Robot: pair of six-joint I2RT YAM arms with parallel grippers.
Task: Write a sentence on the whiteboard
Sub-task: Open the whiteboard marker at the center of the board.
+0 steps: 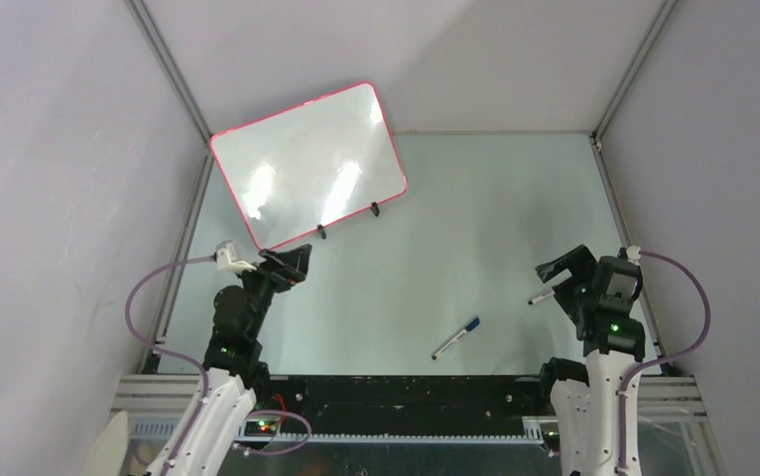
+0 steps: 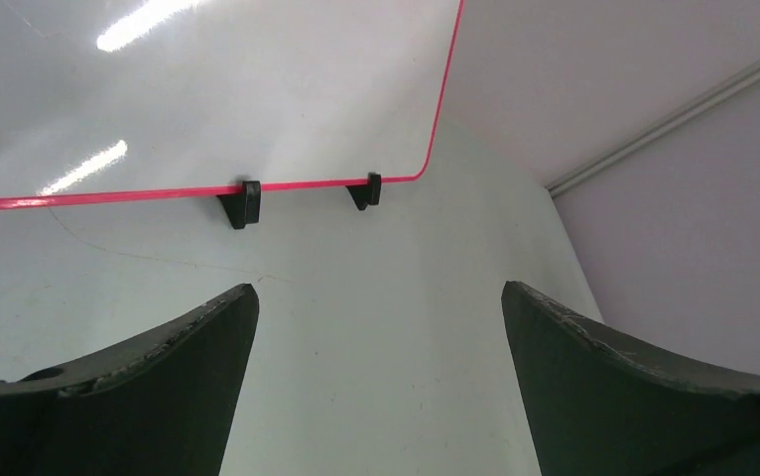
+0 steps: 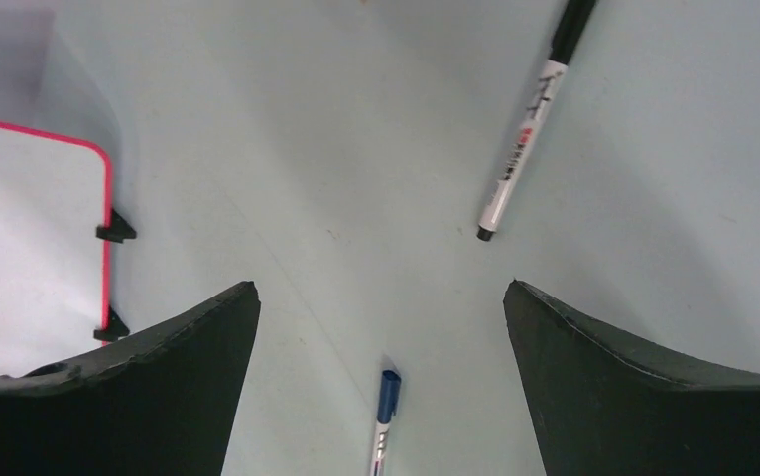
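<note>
The blue-capped marker's white body [image 1: 449, 343] [image 3: 380, 448] lies uncovered on the tabletop. My right gripper goes to the left in the top view and down onto it next.
The whiteboard [image 1: 307, 164] stands tilted at the back left on two black clip feet [image 1: 322, 233]. It has a red-pink rim, and its glossy face shows only light reflections; no sentence is in view. My left gripper [image 1: 292, 263] hovers open just in front of its lower edge; the left wrist view shows the whiteboard [image 2: 207, 89] beyond the empty left gripper [image 2: 379, 288]. A blue-capped marker [image 1: 455, 338] lies on the table near the middle front. My right gripper [image 1: 565, 270] is open and empty, with a black-capped marker [image 1: 541, 296] beside it. The right wrist view shows the blue-capped marker [image 3: 384, 416] below the right gripper [image 3: 379, 286].
In the right wrist view the black-capped marker [image 3: 530, 129] lies ahead to the right and the whiteboard [image 3: 19, 248] far to the left. Grey walls and aluminium rails [image 1: 173, 79] close the table in on three sides. Pink cables [image 1: 148, 297] loop beside each arm.
</note>
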